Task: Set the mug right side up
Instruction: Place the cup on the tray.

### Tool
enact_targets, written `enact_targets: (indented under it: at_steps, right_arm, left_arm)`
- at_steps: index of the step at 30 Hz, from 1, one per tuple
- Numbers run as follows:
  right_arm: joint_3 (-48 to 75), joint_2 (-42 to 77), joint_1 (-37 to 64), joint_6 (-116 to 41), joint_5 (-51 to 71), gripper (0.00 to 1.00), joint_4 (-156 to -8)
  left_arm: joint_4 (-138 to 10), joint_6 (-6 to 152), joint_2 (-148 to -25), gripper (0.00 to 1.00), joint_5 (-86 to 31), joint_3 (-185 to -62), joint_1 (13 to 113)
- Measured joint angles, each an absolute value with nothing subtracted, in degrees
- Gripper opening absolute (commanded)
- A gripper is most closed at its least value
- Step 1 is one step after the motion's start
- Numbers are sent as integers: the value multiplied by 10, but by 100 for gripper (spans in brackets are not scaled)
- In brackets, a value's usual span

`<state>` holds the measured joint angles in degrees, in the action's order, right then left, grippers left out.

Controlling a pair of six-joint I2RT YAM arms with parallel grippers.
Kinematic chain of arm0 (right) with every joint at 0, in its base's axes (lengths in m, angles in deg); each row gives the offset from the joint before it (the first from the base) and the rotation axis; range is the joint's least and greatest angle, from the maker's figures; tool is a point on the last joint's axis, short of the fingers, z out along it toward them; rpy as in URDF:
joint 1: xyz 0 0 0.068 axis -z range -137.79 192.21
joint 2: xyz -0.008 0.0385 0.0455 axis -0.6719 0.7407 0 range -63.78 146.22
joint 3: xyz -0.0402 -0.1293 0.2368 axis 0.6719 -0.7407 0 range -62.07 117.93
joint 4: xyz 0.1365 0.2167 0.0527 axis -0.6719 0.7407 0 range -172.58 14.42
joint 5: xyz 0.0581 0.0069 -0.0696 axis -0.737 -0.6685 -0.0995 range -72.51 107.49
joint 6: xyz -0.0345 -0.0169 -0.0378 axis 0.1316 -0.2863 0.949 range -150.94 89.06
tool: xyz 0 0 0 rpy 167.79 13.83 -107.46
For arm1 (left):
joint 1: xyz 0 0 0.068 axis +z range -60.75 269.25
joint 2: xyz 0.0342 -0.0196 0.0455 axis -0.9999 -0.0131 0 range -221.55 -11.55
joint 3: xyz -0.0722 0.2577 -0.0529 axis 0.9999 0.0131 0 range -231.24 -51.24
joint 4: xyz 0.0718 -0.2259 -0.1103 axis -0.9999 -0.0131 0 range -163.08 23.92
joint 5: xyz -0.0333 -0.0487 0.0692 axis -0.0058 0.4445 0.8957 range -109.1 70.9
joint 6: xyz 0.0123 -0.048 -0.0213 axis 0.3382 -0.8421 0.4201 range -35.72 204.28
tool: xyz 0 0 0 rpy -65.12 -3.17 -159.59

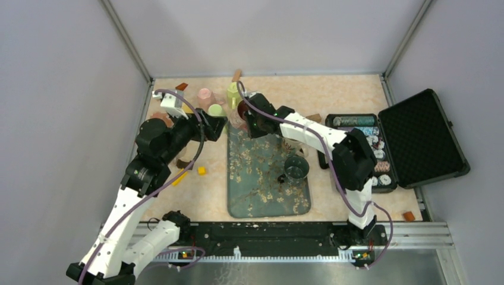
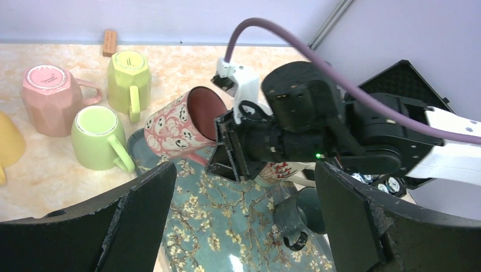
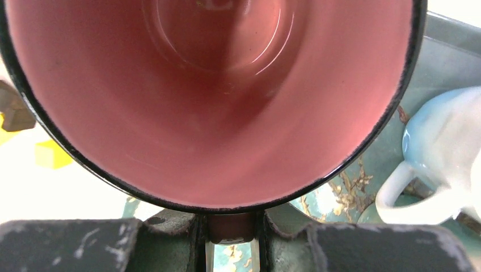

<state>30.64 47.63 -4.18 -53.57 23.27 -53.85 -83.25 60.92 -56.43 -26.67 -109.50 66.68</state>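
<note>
I need to tilt my right gripper downward next to turn the tipped mug upright. Then I need to lower it to the tray's far corner by the green mugs, which is below, and let go.
The pink mug with a face pattern (image 2: 176, 127) is tilted on its side above the far left corner of the floral tray (image 2: 215, 226), its dark-rimmed mouth turned toward the right arm. My right gripper (image 3: 230, 232) is shut on the mug's handle; the pink inside of the mug (image 3: 215, 85) fills the right wrist view. In the top view the mug (image 1: 242, 111) sits at the right gripper (image 1: 252, 122). My left gripper (image 2: 244, 215) is open and empty, hovering just left of the mug (image 1: 217, 126).
Two green mugs (image 2: 99, 136) (image 2: 129, 79), a pink mug (image 2: 51, 99) and a yellow mug (image 2: 8, 141) stand left of the tray. A dark grey mug (image 1: 295, 168) and a white patterned mug (image 3: 442, 153) are on the tray. An open chip case (image 1: 416, 139) lies right.
</note>
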Motion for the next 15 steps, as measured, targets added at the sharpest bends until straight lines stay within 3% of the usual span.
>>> enact_targets:
  at_steps: [15]
  right_arm:
    - [479,624,-51,-484,288,0,-423]
  left_arm:
    - [-877,625,-543,98,-242,-1104,667]
